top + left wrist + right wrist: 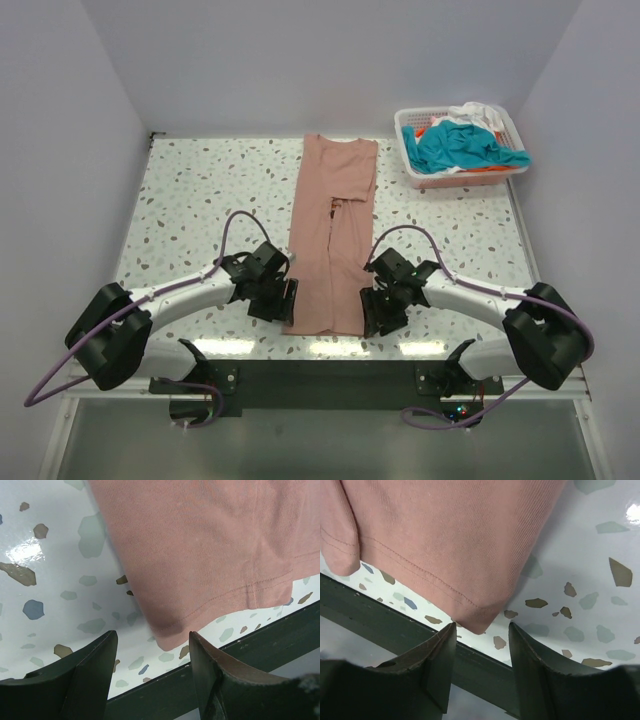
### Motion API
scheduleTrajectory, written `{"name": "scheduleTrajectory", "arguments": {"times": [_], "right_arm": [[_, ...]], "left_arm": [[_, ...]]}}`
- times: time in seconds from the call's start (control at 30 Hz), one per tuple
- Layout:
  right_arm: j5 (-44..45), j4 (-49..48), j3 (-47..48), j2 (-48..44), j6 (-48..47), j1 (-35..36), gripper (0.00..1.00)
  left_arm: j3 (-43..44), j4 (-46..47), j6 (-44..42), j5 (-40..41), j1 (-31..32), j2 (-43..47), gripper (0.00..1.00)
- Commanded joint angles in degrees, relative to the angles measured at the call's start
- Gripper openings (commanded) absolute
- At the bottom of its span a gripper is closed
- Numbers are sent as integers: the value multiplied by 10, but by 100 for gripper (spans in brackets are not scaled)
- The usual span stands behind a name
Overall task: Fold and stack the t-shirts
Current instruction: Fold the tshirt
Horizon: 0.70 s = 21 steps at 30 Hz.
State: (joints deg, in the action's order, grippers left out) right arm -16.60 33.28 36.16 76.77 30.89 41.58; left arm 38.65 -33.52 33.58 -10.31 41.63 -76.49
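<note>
The t-shirt hem's corner (288, 329) (169, 640) is nearer the inner finger, so I should lower my left gripper to it next and move slightly toward my right gripper.
A salmon-pink t-shirt (330, 230) lies on the table as a long narrow strip, sides folded in, hem toward the near edge. My left gripper (285, 300) is open just above the hem's near left corner (167, 630), empty. My right gripper (372, 312) is open just above the hem's near right corner (477, 622), empty. More t-shirts, teal (460, 147), white (478, 113) and orange (480, 170), lie crumpled in a white basket (412, 172).
The basket stands at the far right of the terrazzo table (200, 200). A dark rail (250, 650) runs along the table's near edge, just below both hem corners; it also shows in the right wrist view (380, 625). White walls enclose the table.
</note>
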Motion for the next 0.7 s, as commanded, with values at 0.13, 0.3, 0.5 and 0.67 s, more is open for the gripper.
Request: {"name": "scheduleTrajectory", "arguments": {"times": [0.13, 0.3, 0.5, 0.67], "right_arm": [[13, -54, -22, 7, 25, 2, 42], [17, -61, -29, 0, 33, 3, 34], [15, -54, -26, 7, 36, 3, 11], [14, -41, -24, 5, 35, 3, 0]], "left_arm": [[-3, 2, -6, -9, -4, 7, 64], [-4, 5, -10, -10, -4, 5, 64], [-6, 8, -19, -19, -4, -4, 61], [-18, 21, -12, -30, -4, -10, 56]]}}
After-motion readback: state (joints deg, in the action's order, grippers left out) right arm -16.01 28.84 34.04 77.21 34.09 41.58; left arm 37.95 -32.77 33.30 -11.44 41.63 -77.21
